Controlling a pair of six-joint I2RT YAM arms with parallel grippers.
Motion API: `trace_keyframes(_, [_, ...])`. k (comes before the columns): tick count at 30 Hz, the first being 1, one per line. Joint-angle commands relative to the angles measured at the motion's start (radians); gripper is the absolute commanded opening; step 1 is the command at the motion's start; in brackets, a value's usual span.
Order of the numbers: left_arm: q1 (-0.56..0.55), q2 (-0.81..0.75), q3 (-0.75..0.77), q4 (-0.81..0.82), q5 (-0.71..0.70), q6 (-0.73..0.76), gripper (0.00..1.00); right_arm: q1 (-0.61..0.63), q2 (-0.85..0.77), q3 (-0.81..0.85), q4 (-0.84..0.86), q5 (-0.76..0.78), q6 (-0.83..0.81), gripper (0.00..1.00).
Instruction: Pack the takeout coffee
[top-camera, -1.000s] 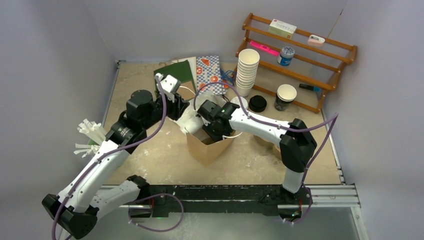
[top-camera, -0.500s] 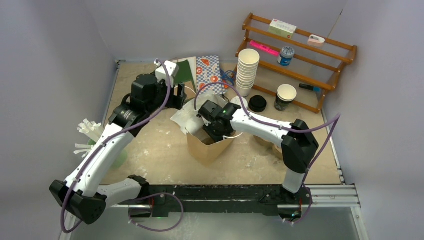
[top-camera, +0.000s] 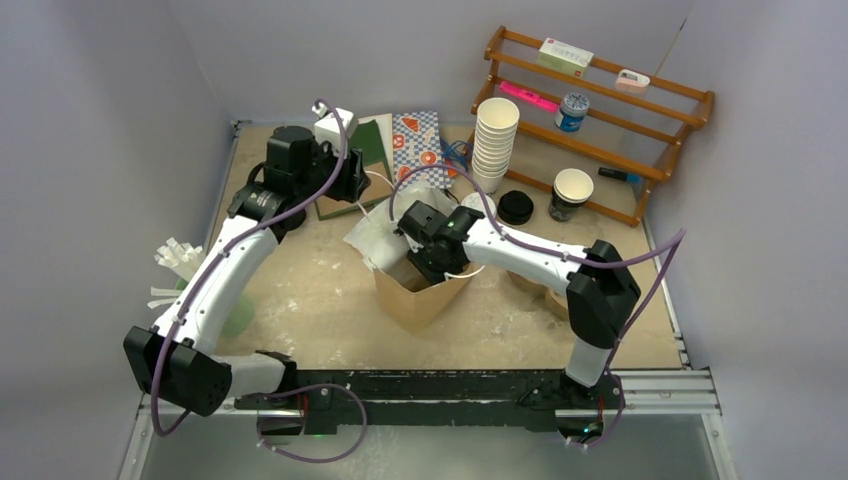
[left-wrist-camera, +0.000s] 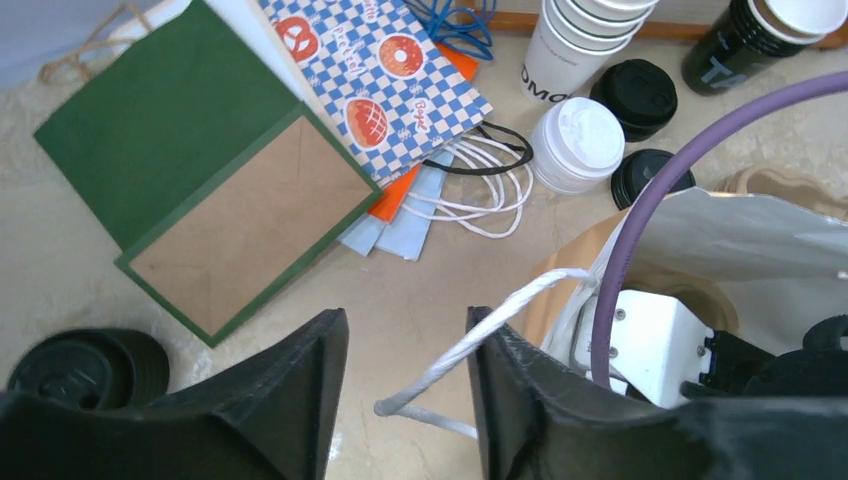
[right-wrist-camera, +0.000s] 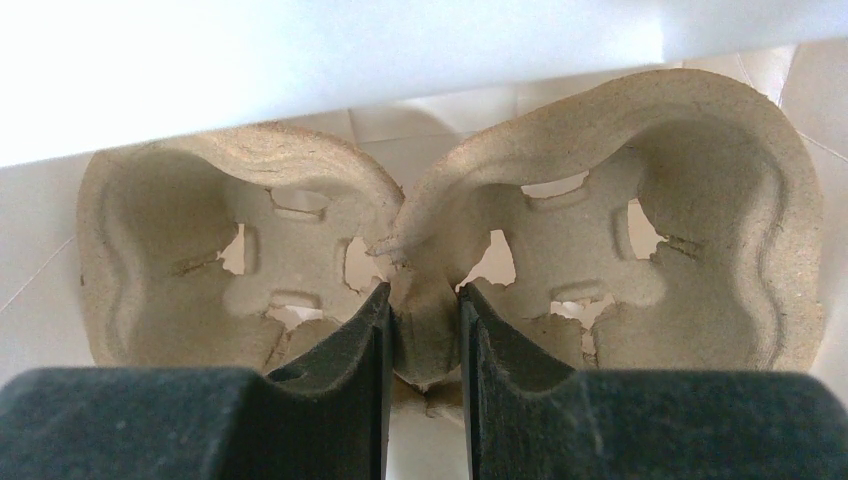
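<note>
I will next move my right gripper down deeper into the brown paper bag (right-wrist-camera: 497, 260) and release the pulp carrier (right-wrist-camera: 640, 230), because both its cup hollows are already between the bag's sides.
The short stack of white lids stands on the table behind the brown paper bag (top-camera: 415, 300). A black lid lies beside it, partly hidden by a purple cable. My right gripper (right-wrist-camera: 425, 300) is down inside the bag (top-camera: 425, 265), shut on the middle ridge of a two-cup pulp carrier (right-wrist-camera: 640, 230). My left gripper (left-wrist-camera: 405, 330) is open above the table left of the bag (top-camera: 350, 185). The bag's white twisted handle (left-wrist-camera: 480, 340) loops between its jaws, lying against the right finger.
A second black lid (top-camera: 515, 207) lies by the tall stack of white cups (top-camera: 493, 145). A dark lidless cup (top-camera: 570, 193) stands before the wooden rack (top-camera: 600, 90). Flat green (left-wrist-camera: 190, 180) and checked (left-wrist-camera: 380, 70) bags lie at the back. Black lids (left-wrist-camera: 85, 365) are stacked at left.
My left arm has swung back and away from the bag toward the green bag. The bag's white flap has shifted a little. The right gripper has stayed in the bag.
</note>
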Motion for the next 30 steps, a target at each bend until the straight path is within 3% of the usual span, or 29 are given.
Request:
trace_keyframes(1, [0.007, 0.003, 0.055, 0.058, 0.094, 0.032, 0.34, 0.005, -0.040, -0.022, -0.063, 0.000, 0.006, 0.07])
trace_keyframes(3, [0.007, -0.007, 0.056, 0.058, 0.078, 0.038, 0.08, 0.006, -0.041, -0.027, -0.062, -0.001, 0.006, 0.06])
trace_keyframes(4, [0.007, -0.015, 0.056, 0.060, 0.074, 0.038, 0.00, 0.005, -0.043, -0.030, -0.063, -0.001, 0.007, 0.06])
trace_keyframes(30, [0.006, -0.115, 0.112, 0.136, 0.293, -0.126, 0.00, 0.012, -0.042, -0.090, -0.019, -0.003, -0.004, 0.06])
